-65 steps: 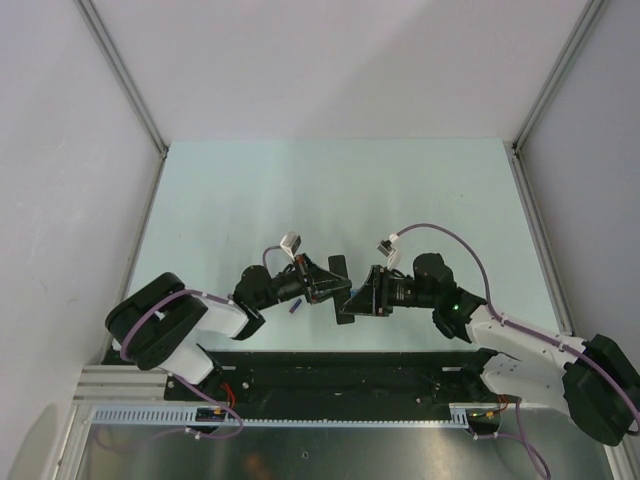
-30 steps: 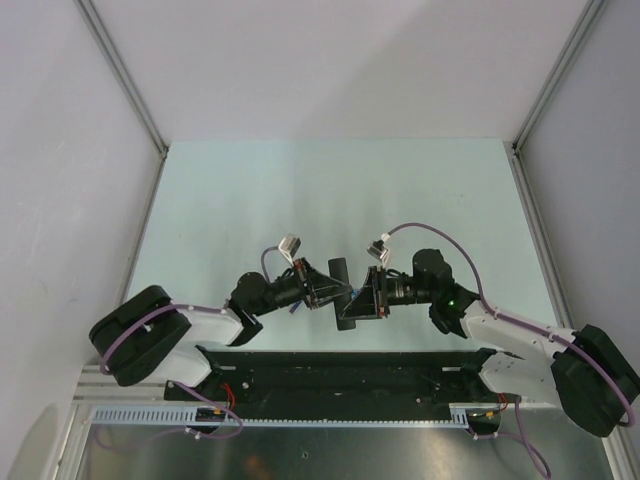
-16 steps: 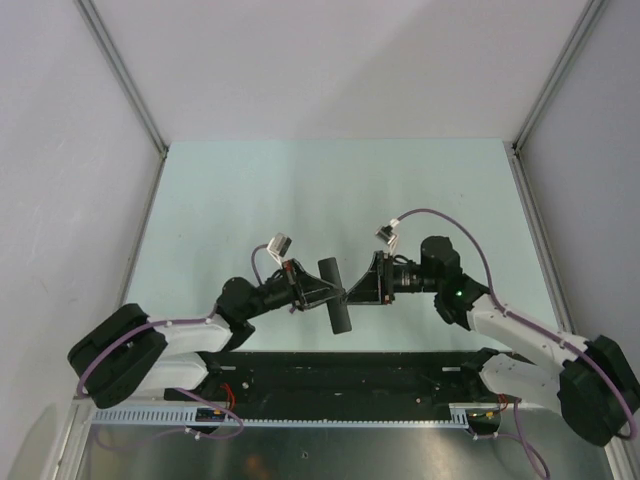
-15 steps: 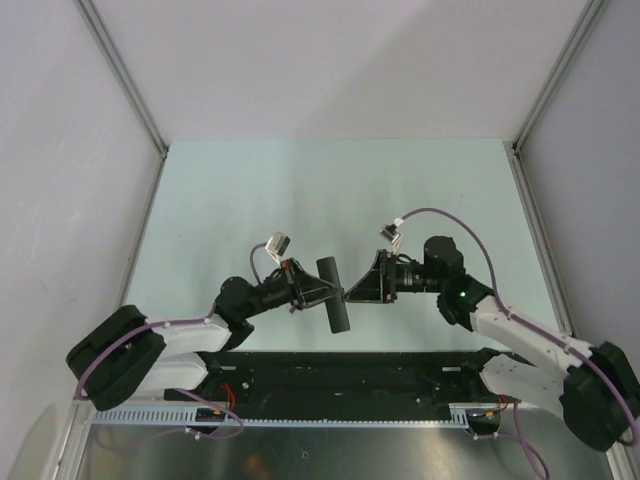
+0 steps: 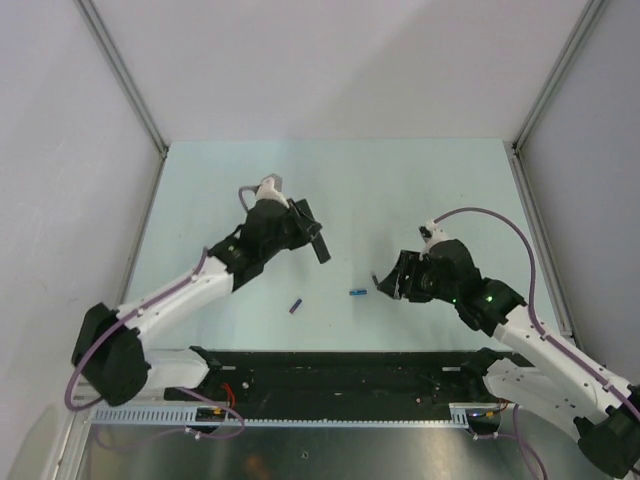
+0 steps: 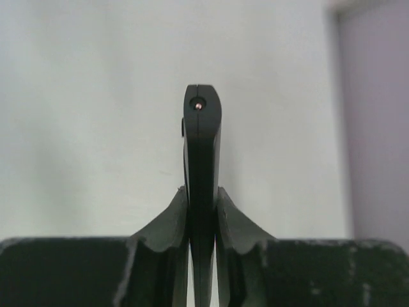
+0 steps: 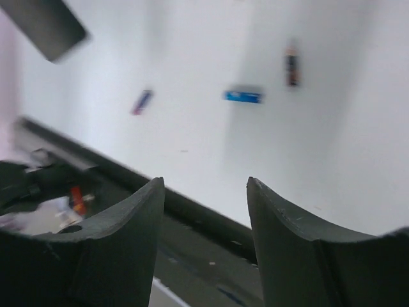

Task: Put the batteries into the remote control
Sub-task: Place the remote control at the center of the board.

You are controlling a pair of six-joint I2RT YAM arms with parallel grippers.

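Next, my left gripper lowers and turns the black remote control [image 5: 318,244] onto the table just beyond the purple [image 7: 142,102] battery, where the top of the table is empty.
My left gripper [image 5: 303,226] is shut on the black remote control [image 5: 318,244] and holds it above the table, left of centre. In the left wrist view the remote [image 6: 202,147] stands edge-on between the fingers of that gripper [image 6: 202,195], and its battery recess is hidden. My right gripper [image 5: 390,284] is open and empty, low at the right. Three loose batteries lie on the table: a purple one [image 5: 295,305], a blue one [image 5: 357,293] and a dark one [image 5: 374,277]. The right wrist view shows the purple [image 7: 142,102], blue [image 7: 243,96] and dark [image 7: 291,67] ones beyond the open right gripper [image 7: 204,182]. No orange-red cell shows.
The pale green table [image 5: 420,190] is walled by white panels at the back and sides. The black base rail [image 5: 340,375] runs along the near edge; it also shows in the right wrist view [image 7: 192,211].
The two grippers were together at the remote in the middle. The left one has carried the remote up and back to the left. The right one has drawn back to the right and stands open.
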